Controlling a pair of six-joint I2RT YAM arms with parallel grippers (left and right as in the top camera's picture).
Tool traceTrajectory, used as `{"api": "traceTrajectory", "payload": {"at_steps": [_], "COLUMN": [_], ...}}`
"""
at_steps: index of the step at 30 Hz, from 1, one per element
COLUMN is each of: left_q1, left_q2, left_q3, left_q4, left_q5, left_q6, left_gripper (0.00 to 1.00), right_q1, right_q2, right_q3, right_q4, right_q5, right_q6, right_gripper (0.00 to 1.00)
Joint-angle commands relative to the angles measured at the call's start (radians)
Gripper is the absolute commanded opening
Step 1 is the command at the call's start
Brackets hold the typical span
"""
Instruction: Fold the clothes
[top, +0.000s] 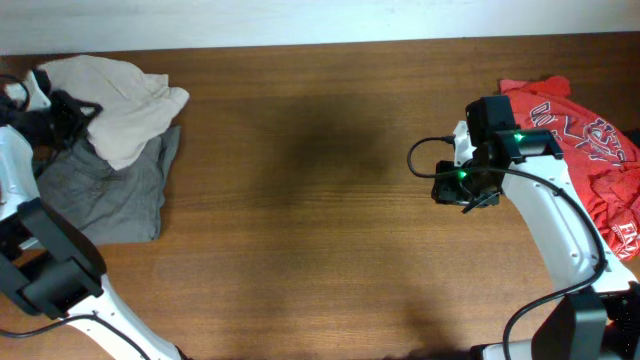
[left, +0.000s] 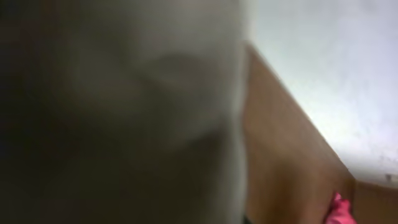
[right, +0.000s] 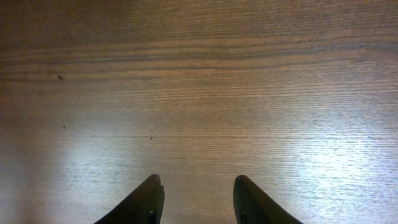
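The cream shorts (top: 130, 100) leave the near part of the grey shorts uncovered, so my left gripper needs to move back and to the left in the overhead view next, over that part.
The clothes, pale cream shorts (top: 130, 100), lie bunched up at the table's far left corner, partly on top of darker grey shorts (top: 105, 195). My left gripper (top: 82, 112) sits at the left edge of the bundle, shut on a fold of the cream cloth. In the left wrist view the blurred pale cloth (left: 155, 93) covers most of the picture and hides the fingers. My right gripper (top: 478, 200) hangs over bare wood at the right, open with nothing between its fingertips (right: 198, 186).
A red T-shirt with white lettering (top: 590, 150) lies crumpled at the far right, behind the right arm; a corner of this T-shirt (left: 339, 211) shows in the left wrist view. Brown wooden table (top: 310, 200) stretches between the two piles.
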Motion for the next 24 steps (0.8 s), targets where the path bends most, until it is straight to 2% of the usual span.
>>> {"api": "traceTrajectory", "payload": {"at_steps": [1,13,18,24], "left_q1": [0.023,0.09,0.11,0.114], "left_q2": [-0.047,-0.317,-0.331,-0.347], "left_q3": [0.006,0.006,0.006,0.006], "left_q4": [-0.117,-0.259,-0.39,-0.442], "left_q5": [-0.067,-0.253,-0.253,-0.238], "left_q6": [-0.071,-0.071,-0.07,-0.07], "left_gripper": [0.0,0.0,0.0,0.0], "right_q1": [-0.002,-0.002,-0.002,-0.002], "right_q2": [-0.018,-0.018,-0.018,-0.018], "right_q3": [-0.002,-0.002,-0.002,-0.002], "right_q4": [-0.002,0.001,0.0,0.0], "right_q5": [0.01,0.01,0.013,0.014], "right_q6": [0.004,0.003,-0.001,-0.019], "right_gripper": [0.42,0.42,0.42,0.42]}}
